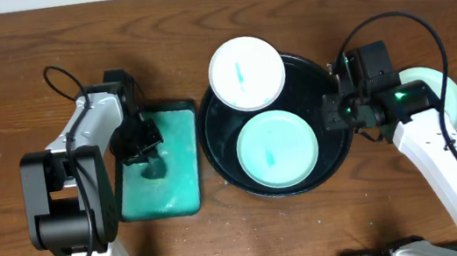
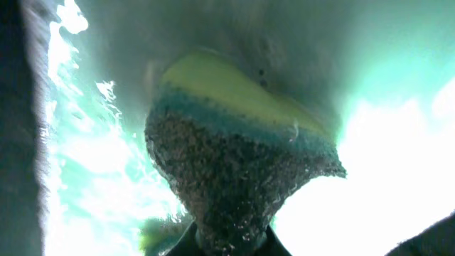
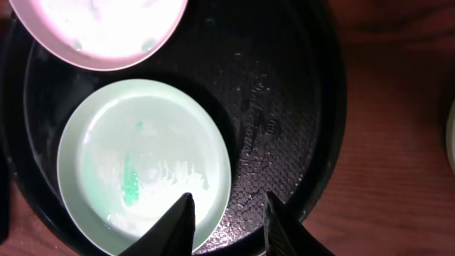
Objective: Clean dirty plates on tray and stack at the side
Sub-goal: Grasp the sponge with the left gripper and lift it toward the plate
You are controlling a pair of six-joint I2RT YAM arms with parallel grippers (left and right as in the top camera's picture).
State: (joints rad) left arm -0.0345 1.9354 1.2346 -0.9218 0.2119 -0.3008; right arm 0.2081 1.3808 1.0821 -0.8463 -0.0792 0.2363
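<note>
The green plate's rim lies below my right gripper, toward the left in the overhead view. My right gripper needs to go down next, open, toward that side onto the green plate's rim point(image 1: 314, 136) point(image 3: 227, 199).
The black tray point(image 1: 220, 142) holds two plates. A white plate point(image 1: 245, 73) with a short teal streak lies over its far rim, and a pale green plate point(image 1: 277, 150) with a teal smear sits in the middle. A third pale plate point(image 1: 448, 92) rests on the table at the right, partly under my right arm. My right gripper point(image 1: 334, 116) hangs open at the tray's right rim. In the right wrist view its fingertips point(image 3: 229, 213) straddle the green plate's point(image 3: 142, 163) edge, nothing between them. My left gripper point(image 1: 139, 145) is shut on a sponge point(image 2: 234, 163).
A teal rectangular tray point(image 1: 168, 176) lies left of the black tray, under my left gripper, its surface bright and wet-looking. The sponge has yellow, blue and dark scrub layers. Bare wooden table surrounds both trays. The white plate point(image 3: 99, 28) shows at the top of the right wrist view.
</note>
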